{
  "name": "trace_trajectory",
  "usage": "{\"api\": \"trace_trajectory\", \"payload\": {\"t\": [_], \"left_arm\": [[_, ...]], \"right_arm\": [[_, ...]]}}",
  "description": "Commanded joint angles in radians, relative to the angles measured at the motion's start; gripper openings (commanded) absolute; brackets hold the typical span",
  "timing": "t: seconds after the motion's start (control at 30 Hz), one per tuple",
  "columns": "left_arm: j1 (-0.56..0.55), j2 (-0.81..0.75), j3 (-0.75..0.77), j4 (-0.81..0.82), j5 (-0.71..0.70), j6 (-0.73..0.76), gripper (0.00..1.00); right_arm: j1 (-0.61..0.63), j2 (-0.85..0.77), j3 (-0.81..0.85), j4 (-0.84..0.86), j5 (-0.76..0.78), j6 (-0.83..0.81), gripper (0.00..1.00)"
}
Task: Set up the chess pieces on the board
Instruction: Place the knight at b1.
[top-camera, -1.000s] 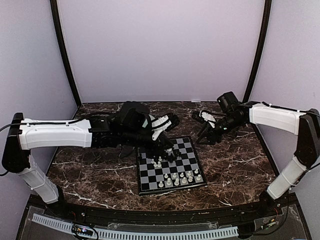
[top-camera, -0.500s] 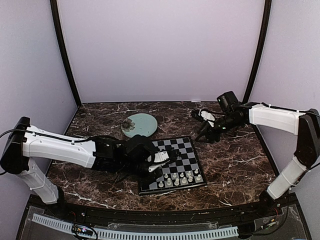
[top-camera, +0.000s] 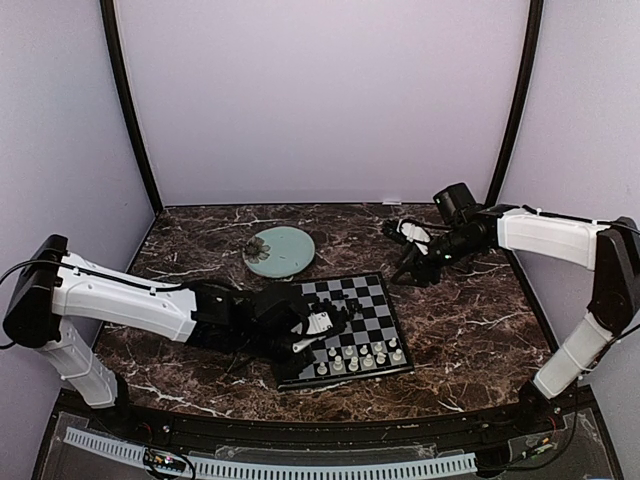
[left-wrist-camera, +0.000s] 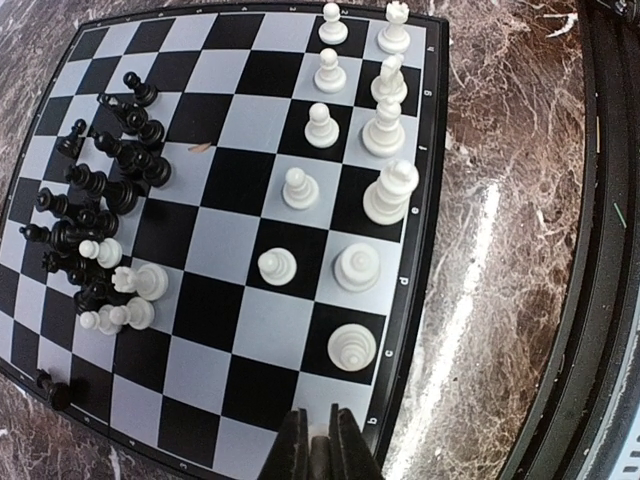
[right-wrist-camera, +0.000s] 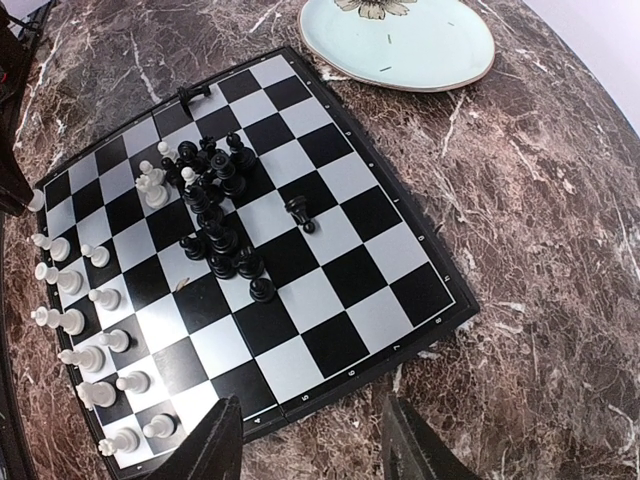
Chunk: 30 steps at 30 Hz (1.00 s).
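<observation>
My left gripper will next lower the pale piece it holds onto the light square (top-camera: 306, 372) (left-wrist-camera: 333, 407) beside the last white piece of the near row and let go, because that square is empty.
The board (top-camera: 375, 300) lies at the table's middle. White chess pieces (left-wrist-camera: 392, 192) stand in two rows along its near edge. Black chess pieces (left-wrist-camera: 105, 195) lie heaped mid-board, with a few white ones (left-wrist-camera: 128, 296) mixed in. My left gripper (left-wrist-camera: 318, 415) hovers over a light square at the near edge, next to a white piece (left-wrist-camera: 352, 347). It is shut on a small pale piece wedged between its fingers. From above, the left gripper (top-camera: 335, 322) covers the board's left part. My right gripper (top-camera: 408, 272) hangs open and holds nothing, off the board's right side. The same board (right-wrist-camera: 340, 340) shows beyond its fingers.
A round pale green plate (top-camera: 280, 250) with small dark bits sits behind the board, also in the right wrist view (right-wrist-camera: 400, 35). One black piece (left-wrist-camera: 55, 390) lies midway along the board's left rim. Purple walls close in the marbled table (top-camera: 470, 330).
My left arm has drawn back from over the plate and far side of the board to its near left side, uncovering the plate. The right gripper pulled back slightly and stays open.
</observation>
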Motion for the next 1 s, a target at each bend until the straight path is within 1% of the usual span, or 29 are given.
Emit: {"api": "trace_trajectory", "payload": {"t": [0.0, 0.1, 0.33, 0.83, 0.97], "left_arm": [[-0.007, 0.012, -0.029, 0.017, 0.008, -0.029, 0.00], [-0.007, 0.025, -0.038, 0.035, 0.011, -0.060, 0.00], [-0.007, 0.043, -0.061, 0.072, 0.006, -0.063, 0.01], [-0.007, 0.054, -0.078, 0.121, -0.016, -0.067, 0.05], [-0.007, 0.057, -0.081, 0.119, -0.016, -0.070, 0.08]], "right_arm": [[0.000, 0.010, -0.001, 0.020, -0.005, -0.013, 0.49], [0.000, 0.010, -0.002, 0.019, -0.006, -0.013, 0.49], [0.000, 0.015, -0.003, 0.019, -0.008, -0.016, 0.50], [0.001, 0.022, -0.002, 0.012, -0.014, -0.018, 0.51], [0.002, 0.022, -0.002, 0.010, -0.016, -0.020, 0.51]]}}
